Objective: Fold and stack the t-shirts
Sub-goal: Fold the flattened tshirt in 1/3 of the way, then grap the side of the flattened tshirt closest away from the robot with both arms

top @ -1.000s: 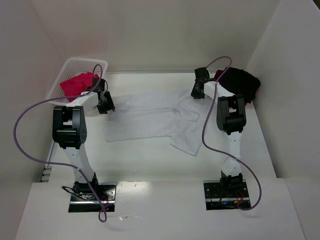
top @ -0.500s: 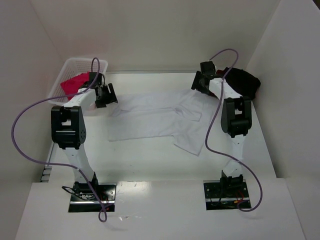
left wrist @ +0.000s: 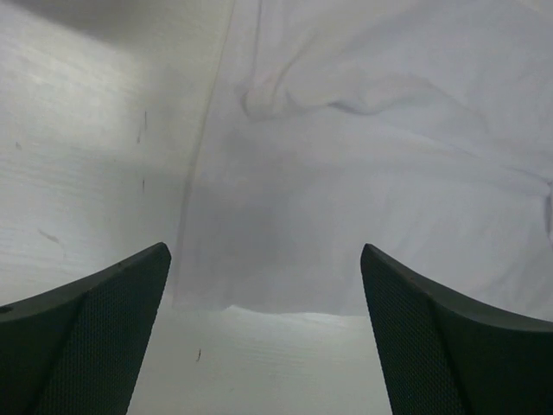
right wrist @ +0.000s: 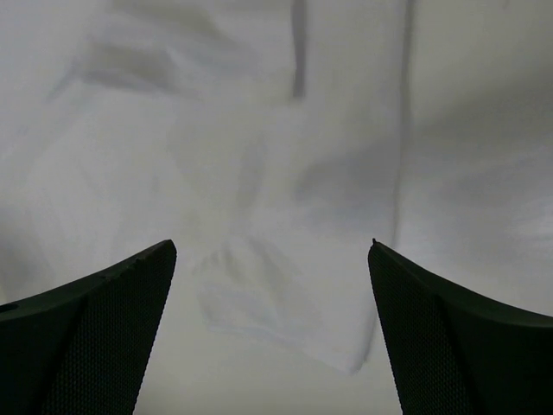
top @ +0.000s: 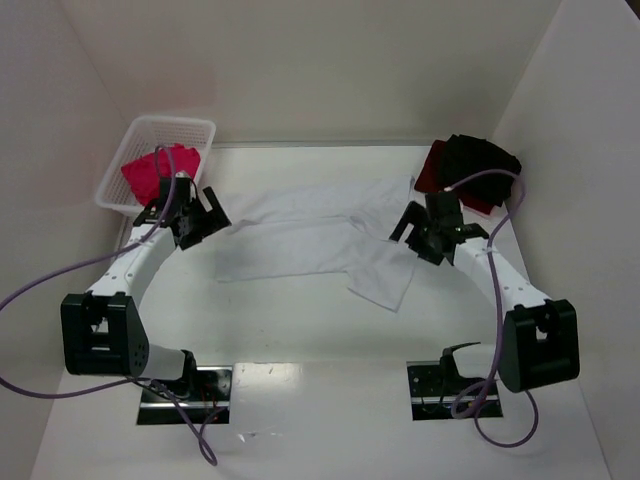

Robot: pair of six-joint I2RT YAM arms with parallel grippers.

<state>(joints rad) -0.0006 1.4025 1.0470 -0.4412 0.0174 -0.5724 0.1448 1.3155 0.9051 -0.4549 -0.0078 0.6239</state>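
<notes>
My right gripper needs to move back and down next, onto the near corner of the white t-shirt's jutting sleeve [top: 395,308] [right wrist: 350,365], because that corner is on bare table.
A white t-shirt [top: 310,240] lies spread and wrinkled across the middle of the table. My left gripper [top: 212,214] hovers at its left edge, open and holding nothing. In the left wrist view the white t-shirt [left wrist: 371,156] fills the area ahead of the left gripper [left wrist: 266,333]. My right gripper [top: 408,234] is over the shirt's right side, also open and holding nothing. The right wrist view shows the right gripper [right wrist: 272,333] above a rumpled fold of the white t-shirt [right wrist: 259,130]. A pink t-shirt [top: 150,172] sits in the basket. A black t-shirt [top: 482,160] lies on a dark red t-shirt [top: 430,172] at the back right.
A white lattice basket [top: 170,122] stands at the back left corner. White walls close in the table on the left, back and right. Purple cables loop from both arms over the near side of the table.
Both grippers have opened and let go of the white t-shirt's far edge. Both arms have risen and swung toward the near side, left to the shirt's left edge, right over its right side.
</notes>
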